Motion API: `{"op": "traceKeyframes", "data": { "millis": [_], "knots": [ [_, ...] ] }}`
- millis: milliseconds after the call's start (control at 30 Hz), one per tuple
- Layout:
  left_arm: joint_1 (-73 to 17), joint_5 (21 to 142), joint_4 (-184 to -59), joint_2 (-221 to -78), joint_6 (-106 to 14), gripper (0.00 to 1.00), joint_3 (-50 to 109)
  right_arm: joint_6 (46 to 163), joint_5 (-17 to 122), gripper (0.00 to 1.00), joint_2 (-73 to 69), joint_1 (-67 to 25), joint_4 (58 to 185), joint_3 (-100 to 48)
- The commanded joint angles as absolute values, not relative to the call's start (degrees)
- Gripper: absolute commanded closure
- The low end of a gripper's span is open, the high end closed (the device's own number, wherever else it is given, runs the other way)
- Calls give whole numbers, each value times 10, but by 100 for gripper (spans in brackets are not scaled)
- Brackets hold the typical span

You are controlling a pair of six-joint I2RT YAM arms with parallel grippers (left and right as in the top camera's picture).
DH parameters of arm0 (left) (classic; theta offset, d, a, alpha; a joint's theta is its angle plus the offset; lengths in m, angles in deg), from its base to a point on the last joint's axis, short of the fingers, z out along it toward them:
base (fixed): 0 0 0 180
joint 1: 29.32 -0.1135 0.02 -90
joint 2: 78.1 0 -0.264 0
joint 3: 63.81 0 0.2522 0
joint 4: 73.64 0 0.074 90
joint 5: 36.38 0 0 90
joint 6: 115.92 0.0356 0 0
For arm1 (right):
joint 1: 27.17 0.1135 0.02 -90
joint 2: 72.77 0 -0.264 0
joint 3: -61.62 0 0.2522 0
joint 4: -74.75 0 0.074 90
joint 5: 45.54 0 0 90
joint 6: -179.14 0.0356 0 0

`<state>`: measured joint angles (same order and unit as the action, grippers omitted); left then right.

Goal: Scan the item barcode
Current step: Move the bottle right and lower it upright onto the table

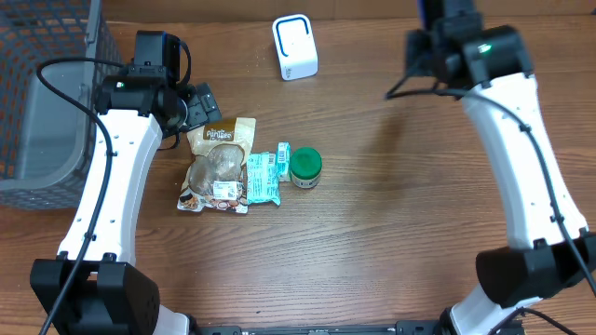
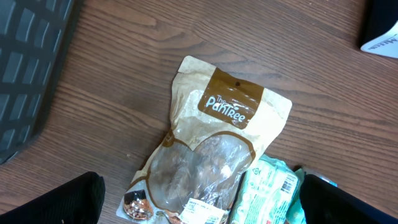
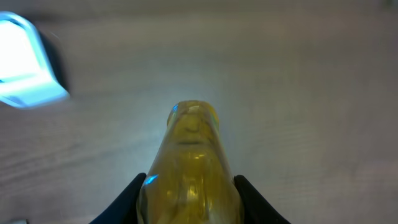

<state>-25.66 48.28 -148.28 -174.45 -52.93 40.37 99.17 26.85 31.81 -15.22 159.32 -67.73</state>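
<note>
My right gripper draws back and down, clear of the jar, to release the bottle point(image 3: 189, 149) there next, since bare tabletop lies below and back from the gripper.
My right gripper point(image 3: 189, 182) is shut on a yellow translucent bottle point(image 3: 189, 149), which points away from the wrist above the wooden table. The white scanner point(image 3: 25, 68) glows blue-white at the far left of the right wrist view. In the overhead view it stands at the back of the table point(image 1: 294, 46). My left gripper point(image 2: 199, 205) is open and hangs over a brown "The Pantree" pouch point(image 2: 211, 143), with nothing between its fingers. The pouch point(image 1: 219, 163) lies flat at centre left. The bottle does not show in the overhead view.
A green-and-white packet point(image 1: 263, 177) lies against the pouch's right side, and a green-lidded jar point(image 1: 305, 167) stands beside it. A grey mesh basket point(image 1: 47, 93) fills the far left. The right arm point(image 1: 484, 56) reaches in from the right.
</note>
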Motion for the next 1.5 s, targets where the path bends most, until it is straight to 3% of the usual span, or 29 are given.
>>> {"op": "traceKeyframes", "data": {
  "millis": [0, 200, 633, 1467],
  "knots": [
    [-255, 479, -1483, -1741, -527, 0, 411, 1059, 372, 92, 334, -200, 1624, -675],
    [-255, 479, -1483, -1741, -527, 0, 411, 1059, 401, 92, 338, -256, 1641, -626],
    [-255, 479, -1483, -1741, -527, 0, 411, 1059, 401, 85, 338, -279, 1599, -461],
    [-255, 479, -1483, -1741, -527, 0, 411, 1091, 401, 81, 338, -279, 1596, -438]
  ]
}}
